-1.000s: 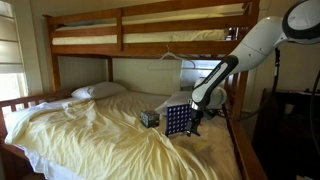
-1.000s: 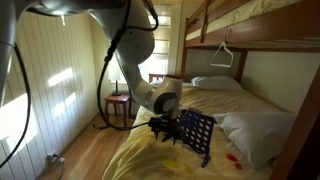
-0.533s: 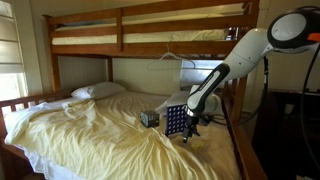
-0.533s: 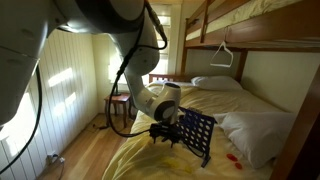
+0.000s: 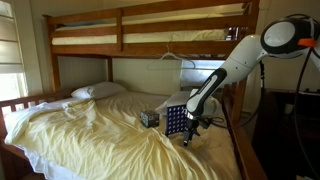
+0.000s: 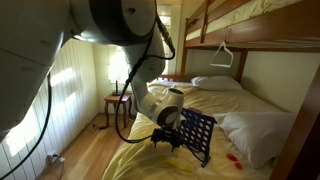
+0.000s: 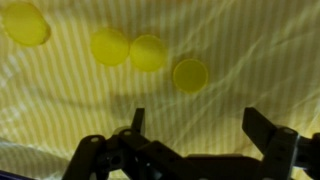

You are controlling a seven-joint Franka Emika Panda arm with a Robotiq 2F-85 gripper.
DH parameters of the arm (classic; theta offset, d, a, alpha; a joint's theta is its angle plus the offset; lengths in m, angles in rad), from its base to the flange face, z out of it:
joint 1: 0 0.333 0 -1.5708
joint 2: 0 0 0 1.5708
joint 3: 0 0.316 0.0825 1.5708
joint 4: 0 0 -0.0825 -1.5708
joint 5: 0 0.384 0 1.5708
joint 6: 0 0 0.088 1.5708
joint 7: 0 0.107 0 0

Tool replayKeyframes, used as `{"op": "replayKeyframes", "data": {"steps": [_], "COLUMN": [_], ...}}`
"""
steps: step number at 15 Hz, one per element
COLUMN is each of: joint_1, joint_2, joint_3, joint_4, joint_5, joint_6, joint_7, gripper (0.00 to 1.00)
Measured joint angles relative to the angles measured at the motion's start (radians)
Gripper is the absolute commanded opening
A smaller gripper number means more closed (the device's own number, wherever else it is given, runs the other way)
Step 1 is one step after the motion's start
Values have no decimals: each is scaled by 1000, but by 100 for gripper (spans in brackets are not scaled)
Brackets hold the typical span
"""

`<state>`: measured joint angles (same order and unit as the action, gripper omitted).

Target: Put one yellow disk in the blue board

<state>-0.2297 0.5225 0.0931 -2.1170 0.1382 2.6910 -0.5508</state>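
The robot's gripper will next move open, down and toward the top of the wrist view, over the nearest yellow disk (image 7: 190, 75), because the disk is in line with the gap between the fingers.
The blue board (image 5: 177, 120) stands upright on the yellow sheet of the lower bunk; it also shows in an exterior view (image 6: 196, 133). Several yellow disks lie flat on the sheet in the wrist view: one at the right (image 7: 190, 74), two close together (image 7: 148, 52) (image 7: 109, 46), and one at the top left corner (image 7: 24, 23). My gripper (image 7: 198, 120) is open and empty, hanging just above the sheet, below the disks in the picture. In both exterior views the gripper (image 5: 191, 128) (image 6: 163, 137) is low beside the board.
A small dark cube-shaped box (image 5: 149, 118) sits left of the board. A white pillow (image 5: 97, 90) lies at the bed's far end. The wooden upper bunk (image 5: 150, 35) runs overhead, with a white hanger (image 6: 222, 53) on its rail. Red disks (image 6: 233, 157) lie by the board.
The arm has lowered slightly and shifted a little beside the board over the last second. The board and box have not moved.
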Motion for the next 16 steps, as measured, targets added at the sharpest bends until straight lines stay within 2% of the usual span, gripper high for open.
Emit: {"op": "replayKeyframes", "data": {"steps": [8,11,16], "joint_1": [-6,-25,-45], "joint_2": [29,29,40], "joint_3": [4,9,21], "joint_4": [29,29,35], "joint_5": [-15,-15,-14], "joint_6": [-73,-81,-81], "joint_7": [-28,-45,-73], "gripper": [100,97,98]}}
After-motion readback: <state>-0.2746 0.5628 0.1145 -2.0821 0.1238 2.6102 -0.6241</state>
